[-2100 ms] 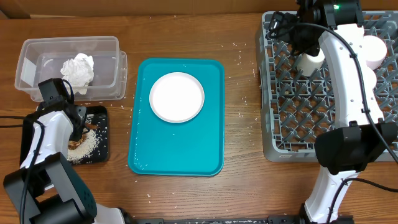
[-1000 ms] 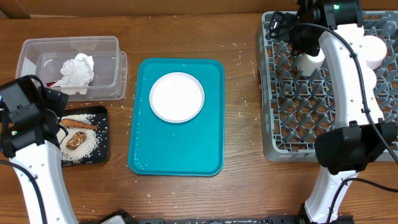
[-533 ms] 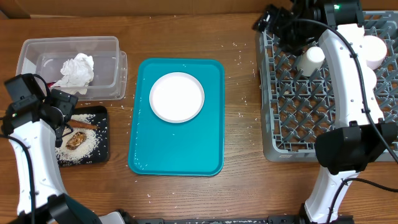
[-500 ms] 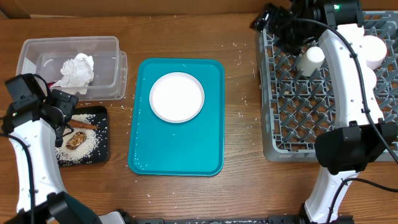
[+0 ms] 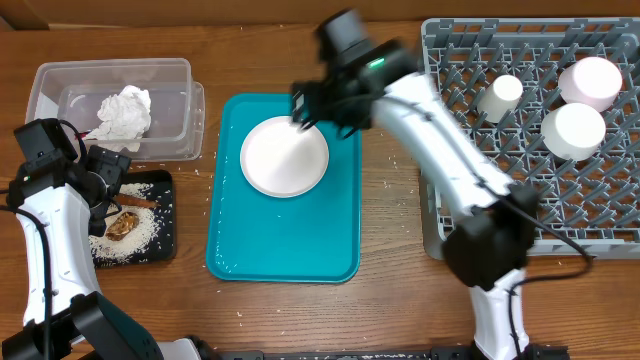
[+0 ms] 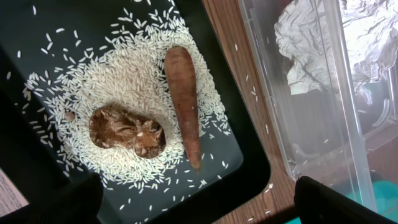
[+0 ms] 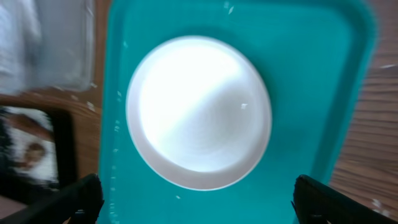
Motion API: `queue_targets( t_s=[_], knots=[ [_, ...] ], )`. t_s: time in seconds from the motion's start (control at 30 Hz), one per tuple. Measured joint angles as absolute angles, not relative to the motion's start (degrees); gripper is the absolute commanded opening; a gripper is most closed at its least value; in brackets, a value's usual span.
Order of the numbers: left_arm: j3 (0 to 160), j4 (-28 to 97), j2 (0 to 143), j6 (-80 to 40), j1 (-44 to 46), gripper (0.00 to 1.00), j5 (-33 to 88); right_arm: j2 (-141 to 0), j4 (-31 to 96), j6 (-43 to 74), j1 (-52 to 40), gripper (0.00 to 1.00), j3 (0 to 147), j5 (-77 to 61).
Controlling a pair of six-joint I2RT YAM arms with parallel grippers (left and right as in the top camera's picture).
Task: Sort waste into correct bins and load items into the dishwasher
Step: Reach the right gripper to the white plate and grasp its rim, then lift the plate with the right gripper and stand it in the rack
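My right gripper lowers its fingers astride the plate's rim on the side by the dish rack next.
A white plate [image 5: 284, 157] [image 7: 199, 112] lies on the teal tray [image 5: 290, 245] [image 7: 186, 199]. My right gripper [image 5: 318, 108] [image 7: 199, 202] hangs open above the plate's far right edge, holding nothing. The black bin tray [image 5: 160, 240] [image 6: 239, 163] holds rice [image 6: 118, 81], a carrot piece [image 5: 130, 201] [image 6: 185, 106] and a brown scrap [image 5: 122, 224] [image 6: 127, 130]. My left gripper [image 5: 105, 178] [image 6: 196, 202] is open and empty over that tray's far edge. The clear tub [image 5: 60, 85] [image 6: 292, 118] holds a crumpled tissue [image 5: 125, 110] [image 6: 329, 37]. In the grey dish rack [image 5: 480, 170] stand a cup [image 5: 500, 97] and two round white dishes [image 5: 590, 82].
Loose rice grains are scattered on the wooden table around the trays and near the rack's left side. The clear tub and black tray sit close together at the left. The rack fills the right side. My right arm spans from the front right up across the rack's left edge.
My right arm has swung left from the rack's back left corner to above the plate on the teal tray, uncovering the dishes in the rack. The left gripper has risen and opened.
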State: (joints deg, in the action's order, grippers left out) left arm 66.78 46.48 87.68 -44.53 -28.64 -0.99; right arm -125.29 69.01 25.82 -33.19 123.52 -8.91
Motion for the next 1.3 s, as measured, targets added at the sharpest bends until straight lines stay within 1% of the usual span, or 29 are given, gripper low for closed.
queue_targets(
  t_s=[0.07,0.13,0.27,0.4,0.7,0.73,0.8,0.9,0.93,1.13,1.3],
  knots=[
    [66.78,46.48,87.68,-44.53,-28.64,1.0,-0.99,-128.38,68.1,26.48,-35.18,1.0,123.2,-6.48],
    [66.78,46.48,87.68,-44.53,-28.64,1.0,-0.99,-131.24,67.64,27.51,-36.07,0.96,123.13,-3.88],
    [66.78,46.48,87.68,-44.53,-28.64,1.0,-0.97,-135.72,67.57,29.74,-35.79,0.91,122.72,-0.54],
    [66.78,46.48,87.68,-44.53,-28.64,1.0,-0.97,-138.39,67.53,31.64,-35.0,0.89,122.56,0.97],
    [66.78,46.48,87.68,-44.53,-28.64,1.0,-0.82,-141.23,67.2,33.28,-34.5,0.59,122.52,-0.21],
    [66.78,46.48,87.68,-44.53,-28.64,1.0,-0.8,-141.34,67.33,33.28,-34.5,0.55,122.5,-0.21],
    [66.78,46.48,87.68,-44.53,-28.64,1.0,-0.82,-141.34,67.31,33.32,-34.5,0.39,122.5,-0.82],
    [66.78,46.5,87.68,-44.53,-28.64,1.0,-0.78,-141.38,68.12,33.91,-34.5,0.1,122.5,-1.39],
    [66.78,46.48,87.68,-44.53,-28.64,1.0,-0.78,-141.38,68.73,34.06,-34.48,0.04,122.5,-1.58],
    [66.78,46.46,87.68,-44.53,-28.64,1.0,-0.8,-141.38,75.5,34.28,-33.3,0.04,127.31,-4.08],
    [66.78,46.48,87.68,-44.53,-28.64,1.0,-0.8,-140.68,83.88,34.28,-28.62,0.04,135.72,-3.95]
  ],
)
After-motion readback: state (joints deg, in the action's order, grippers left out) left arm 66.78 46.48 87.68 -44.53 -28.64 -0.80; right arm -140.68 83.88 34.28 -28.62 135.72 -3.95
